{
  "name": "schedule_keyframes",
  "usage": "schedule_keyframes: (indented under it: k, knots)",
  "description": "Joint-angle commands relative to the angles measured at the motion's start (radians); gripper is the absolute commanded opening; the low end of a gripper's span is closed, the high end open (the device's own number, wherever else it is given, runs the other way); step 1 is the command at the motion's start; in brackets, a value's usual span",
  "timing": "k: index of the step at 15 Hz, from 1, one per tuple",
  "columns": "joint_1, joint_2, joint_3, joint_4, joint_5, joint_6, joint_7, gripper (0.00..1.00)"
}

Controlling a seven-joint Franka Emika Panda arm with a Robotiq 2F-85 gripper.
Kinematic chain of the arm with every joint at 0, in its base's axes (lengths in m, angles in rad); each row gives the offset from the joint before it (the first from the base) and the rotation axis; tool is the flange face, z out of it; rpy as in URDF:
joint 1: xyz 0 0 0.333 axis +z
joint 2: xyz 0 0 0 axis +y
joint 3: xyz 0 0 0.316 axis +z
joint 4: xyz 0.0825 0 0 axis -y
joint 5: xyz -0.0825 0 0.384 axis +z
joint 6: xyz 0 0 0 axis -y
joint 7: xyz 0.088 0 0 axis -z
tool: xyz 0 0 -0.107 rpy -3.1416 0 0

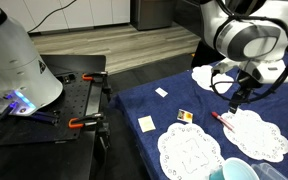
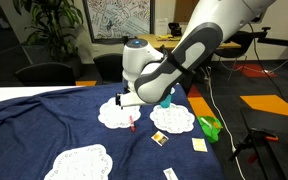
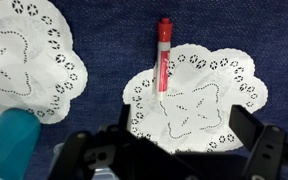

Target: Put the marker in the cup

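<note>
My gripper will next bring its open fingers down on both sides of the red marker at its whitish end, which is closest to my fingers.
The red marker [image 3: 164, 55] lies flat on the blue cloth, its whitish end resting on the edge of a white lace doily [image 3: 199, 105]. It also shows in both exterior views [image 1: 222, 120] [image 2: 132, 123]. The pale teal cup [image 3: 9, 145] stands at the lower left of the wrist view, between two doilies, and shows in both exterior views [image 1: 239, 170] [image 2: 165, 101]. My gripper [image 3: 169, 140] is open and empty, hovering above the doily a short way from the marker [image 1: 234, 95] [image 2: 132, 100].
Further doilies lie around [image 1: 189, 150] [image 1: 209, 75] [image 2: 79, 162]. Small paper cards are scattered on the cloth [image 1: 146, 123] [image 1: 184, 115]. A green object [image 2: 210, 126] lies near the table edge. Orange clamps [image 1: 79, 123] and a white domed device [image 1: 19, 60] sit on the adjacent black table.
</note>
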Motion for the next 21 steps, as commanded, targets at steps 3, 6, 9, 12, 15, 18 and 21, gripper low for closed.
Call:
schedule_keyframes:
  k: [3, 6, 9, 12, 15, 18, 21]
  knots:
    - [-0.005, 0.110, 0.002, 0.123, 0.071, -0.023, -0.025, 1.00]
    - [-0.010, 0.150, 0.006, 0.170, 0.090, -0.042, -0.030, 1.00]
    - [-0.016, 0.188, 0.008, 0.217, 0.103, -0.072, -0.032, 1.00]
    - [-0.024, 0.230, 0.008, 0.269, 0.105, -0.111, -0.033, 1.00]
    - [-0.031, 0.266, 0.009, 0.316, 0.104, -0.146, -0.032, 1.00]
    - [-0.038, 0.300, 0.009, 0.361, 0.102, -0.176, -0.030, 1.00]
    - [-0.041, 0.326, 0.009, 0.402, 0.099, -0.201, -0.029, 1.00]
